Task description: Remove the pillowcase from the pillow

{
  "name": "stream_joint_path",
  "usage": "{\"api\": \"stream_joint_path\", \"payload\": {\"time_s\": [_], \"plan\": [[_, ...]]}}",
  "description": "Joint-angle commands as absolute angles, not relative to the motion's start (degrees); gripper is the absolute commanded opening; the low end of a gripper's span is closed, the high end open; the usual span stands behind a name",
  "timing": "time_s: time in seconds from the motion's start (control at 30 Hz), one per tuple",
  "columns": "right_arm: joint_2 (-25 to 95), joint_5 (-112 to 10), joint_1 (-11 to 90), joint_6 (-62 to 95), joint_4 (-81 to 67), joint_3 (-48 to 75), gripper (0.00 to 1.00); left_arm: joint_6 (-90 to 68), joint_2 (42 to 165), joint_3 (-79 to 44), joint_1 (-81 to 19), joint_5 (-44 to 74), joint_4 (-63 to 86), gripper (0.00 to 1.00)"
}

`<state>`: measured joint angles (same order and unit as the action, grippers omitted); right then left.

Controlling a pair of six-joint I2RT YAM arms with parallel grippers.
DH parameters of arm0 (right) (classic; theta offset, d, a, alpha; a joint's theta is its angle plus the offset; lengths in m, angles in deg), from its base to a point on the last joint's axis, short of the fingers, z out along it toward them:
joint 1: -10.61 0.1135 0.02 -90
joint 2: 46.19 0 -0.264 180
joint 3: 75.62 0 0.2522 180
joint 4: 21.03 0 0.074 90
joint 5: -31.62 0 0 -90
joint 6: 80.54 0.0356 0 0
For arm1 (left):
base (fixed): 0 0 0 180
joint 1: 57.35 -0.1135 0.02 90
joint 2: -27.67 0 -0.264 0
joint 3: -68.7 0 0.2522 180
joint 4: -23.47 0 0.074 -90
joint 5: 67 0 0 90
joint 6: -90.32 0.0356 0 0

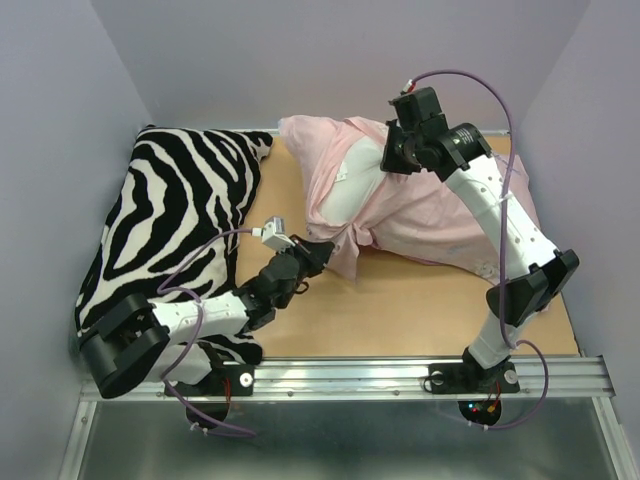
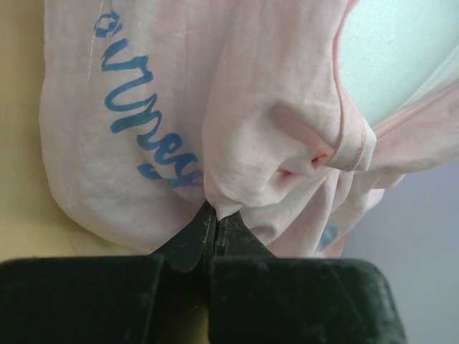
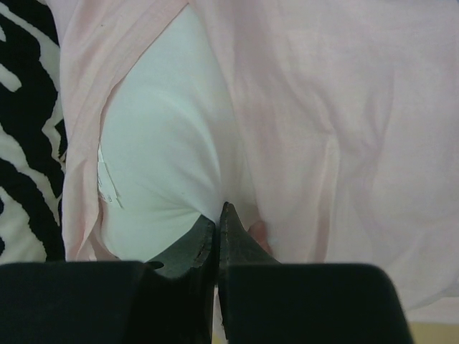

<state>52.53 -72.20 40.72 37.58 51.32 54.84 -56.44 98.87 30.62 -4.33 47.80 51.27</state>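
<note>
My right gripper needs to move down and slightly back toward the bared white pillow, which lies below it, and release the puckered white fabric that it holds raised.
The pillowcase lies pale pink side out on the table's right half. The white pillow shows through its open end. My left gripper is shut on a bunched fold of the pillowcase at its near left corner, beside blue lettering; the pillow shows at the upper right. My right gripper is shut where the pillow meets the pillowcase and seems to pinch puckered white pillow fabric. A small tag sits on the pillow's left side.
A black-and-white zebra-striped pillow fills the table's left side, with a gap between it and the pink fabric; it also shows in the right wrist view. Lilac walls close in the back and sides. A metal rail runs along the near edge.
</note>
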Motion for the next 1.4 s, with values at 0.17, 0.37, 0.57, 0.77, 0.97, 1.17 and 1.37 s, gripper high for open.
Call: {"api": "stream_joint_path", "payload": {"time_s": [0.17,0.37,0.57,0.77,0.97,1.17,1.37], "plan": [[47.1,-70.3,33.1,38.7,34.5,56.7,0.01,-53.3,104.0,36.6,-4.2,45.5,37.0,0.0],[41.5,-67.8,36.9,35.4,27.7,31.7,0.0,-49.6,104.2,35.2,-4.0,41.2,37.2,0.0],[39.0,-70.6,42.2,31.8,21.8,21.5,0.38,-49.8,108.7,35.5,-3.3,39.0,39.6,0.0],[37.7,-75.1,48.3,28.0,21.6,24.4,0.66,-50.0,110.9,34.7,-2.8,38.0,41.6,0.0],[42.4,-82.8,58.1,26.2,25.2,27.6,0.75,-49.7,111.9,34.1,-2.7,37.7,42.2,0.0],[46.5,-93.4,63.5,30.7,27.8,21.2,0.82,-49.5,111.3,34.2,-2.7,37.4,42.5,0.0],[49.6,-96.8,64.9,34.1,27.8,15.8,0.9,-49.3,110.3,34.6,-2.7,37.4,42.3,0.0]]}}
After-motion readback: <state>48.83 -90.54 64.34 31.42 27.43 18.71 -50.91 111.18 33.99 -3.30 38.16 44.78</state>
